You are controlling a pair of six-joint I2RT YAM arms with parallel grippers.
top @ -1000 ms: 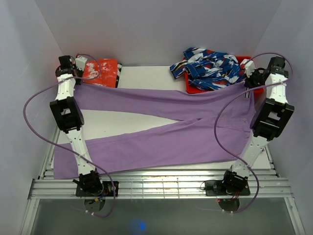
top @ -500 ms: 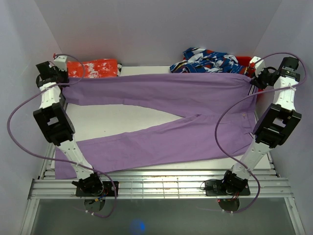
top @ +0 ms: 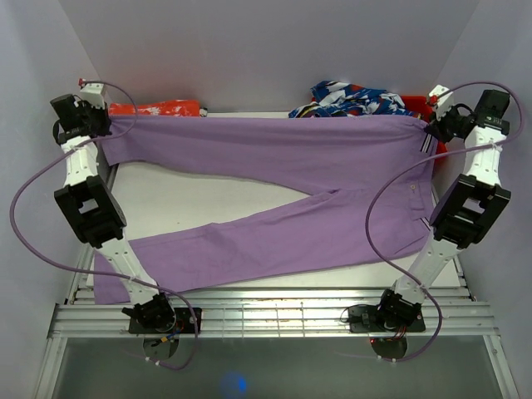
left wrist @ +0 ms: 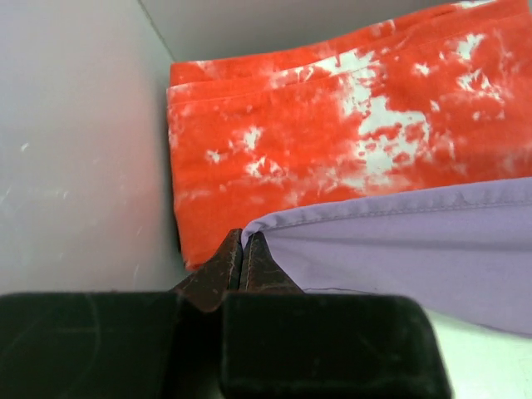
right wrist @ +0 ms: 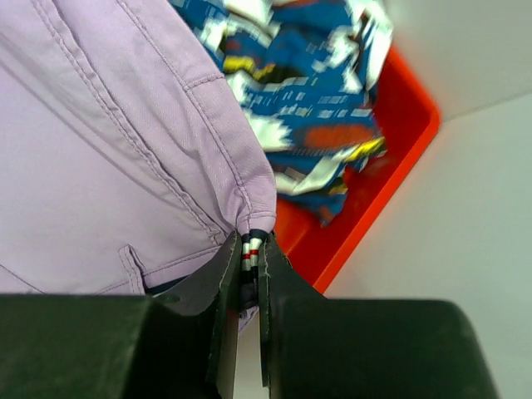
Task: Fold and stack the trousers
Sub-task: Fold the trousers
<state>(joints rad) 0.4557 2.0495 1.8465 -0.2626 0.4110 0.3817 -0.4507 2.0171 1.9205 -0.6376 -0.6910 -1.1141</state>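
My right gripper will move back next, lower the waistband corner over the near leg's waist end and release, because that waist end lies flat below and back.
The lilac trousers hang stretched across the back of the table, far leg lifted taut between both arms. The near leg lies on the white table, running to the front left. My left gripper is shut on the hem corner of the lifted leg at the back left. My right gripper is shut on the striped waistband corner at the back right, with lilac cloth hanging from it.
A folded red-orange cloth with white blotches lies at the back left, under the lifted leg. A blue-white-red patterned garment sits in a red tray at the back right. Walls stand close on both sides.
Both grippers have risen and moved outward toward the back corners, lifting the far leg and waistband off the table and pulling them taut. The near leg has slid slightly.
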